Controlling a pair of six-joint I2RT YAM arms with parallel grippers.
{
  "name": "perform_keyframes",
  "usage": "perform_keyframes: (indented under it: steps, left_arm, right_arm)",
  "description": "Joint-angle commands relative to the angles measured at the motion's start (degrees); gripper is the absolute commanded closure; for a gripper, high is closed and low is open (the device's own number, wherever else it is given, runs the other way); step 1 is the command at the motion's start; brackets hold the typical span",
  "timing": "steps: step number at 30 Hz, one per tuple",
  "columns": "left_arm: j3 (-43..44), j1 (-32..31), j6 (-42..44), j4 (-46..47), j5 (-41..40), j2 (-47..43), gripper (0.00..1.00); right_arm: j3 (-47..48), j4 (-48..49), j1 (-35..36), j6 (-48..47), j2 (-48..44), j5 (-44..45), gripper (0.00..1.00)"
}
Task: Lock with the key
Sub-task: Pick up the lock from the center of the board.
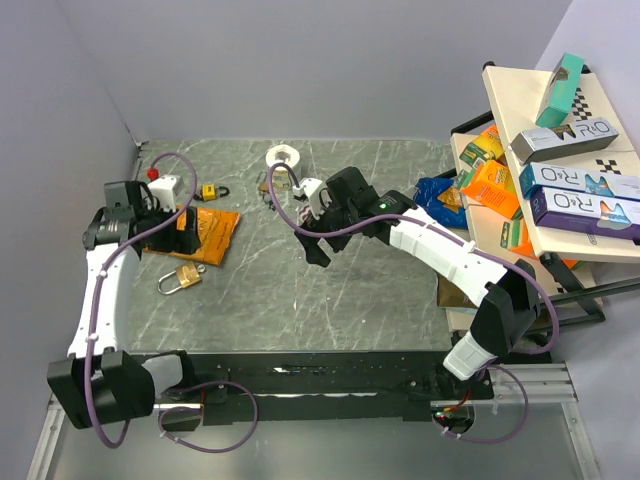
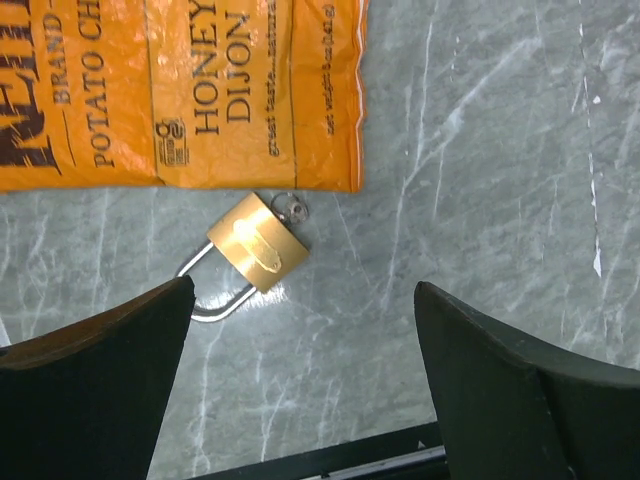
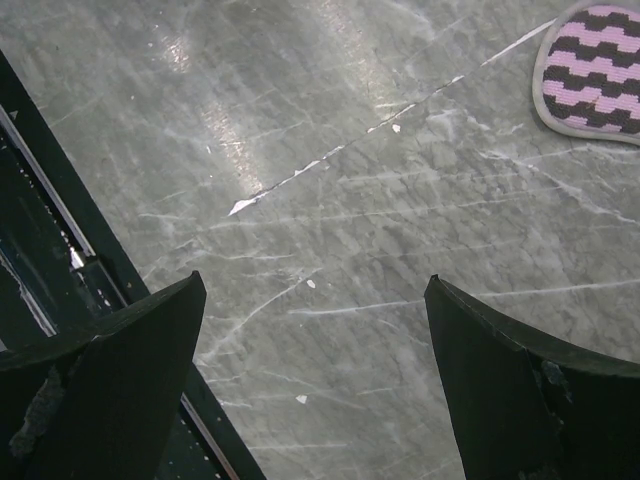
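The robot's left gripper will next reach outward across the chip bag, turn, and go down to close on the yellow padlock's body (image 1: 208, 191), which lies outward and below, past the bag.
A brass padlock (image 1: 184, 277) lies on the grey marble table (image 1: 330, 300), just in front of an orange chip bag (image 1: 207, 234). In the left wrist view the padlock (image 2: 258, 243) lies tilted, its steel shackle (image 2: 208, 302) pointing toward my left finger. A small key (image 2: 291, 209) sits at the body's far end. My left gripper (image 2: 305, 290) hangs open above the table, just short of the padlock, with nothing between its fingers. My right gripper (image 3: 315, 282) is open over bare marble near the table's middle (image 1: 312, 245).
A smaller yellow padlock (image 1: 210, 191) and a white tape roll (image 1: 285, 156) lie toward the back. A pink-and-black zigzag pad (image 3: 595, 65) lies beyond my right gripper. A shelf of boxes and snack packs (image 1: 560, 180) stands at the right. A black rail (image 1: 330, 375) runs along the near edge.
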Motion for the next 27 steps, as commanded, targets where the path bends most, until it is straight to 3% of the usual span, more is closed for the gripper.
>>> perform_keyframes:
  steps: [1, 8, 18, 21, 27]
  left_arm:
    - [5.8, -2.5, -1.3, 5.2, -3.8, 4.6, 0.04]
    - [21.6, -3.3, 7.6, 4.1, 3.3, 21.8, 0.04]
    - [54.0, -3.4, 25.9, -3.6, 8.3, 53.2, 0.04]
    - [60.7, -3.5, 31.4, -4.8, 7.6, 58.8, 0.04]
    - [57.1, -4.5, 41.7, 1.3, 6.5, 61.0, 0.04]
  right_arm:
    - [1.3, 1.3, -0.3, 1.3, -2.8, -0.5, 0.0]
    - [0.1, 1.2, -0.8, 1.8, -3.1, -1.3, 0.0]
    - [-2.3, 1.2, -3.3, 3.0, -4.5, -4.2, 0.0]
    - [-3.0, 0.8, -4.2, 3.1, -4.3, -4.8, 0.0]
    - [-3.7, 0.5, -5.9, 3.3, -3.3, -6.7, 0.0]
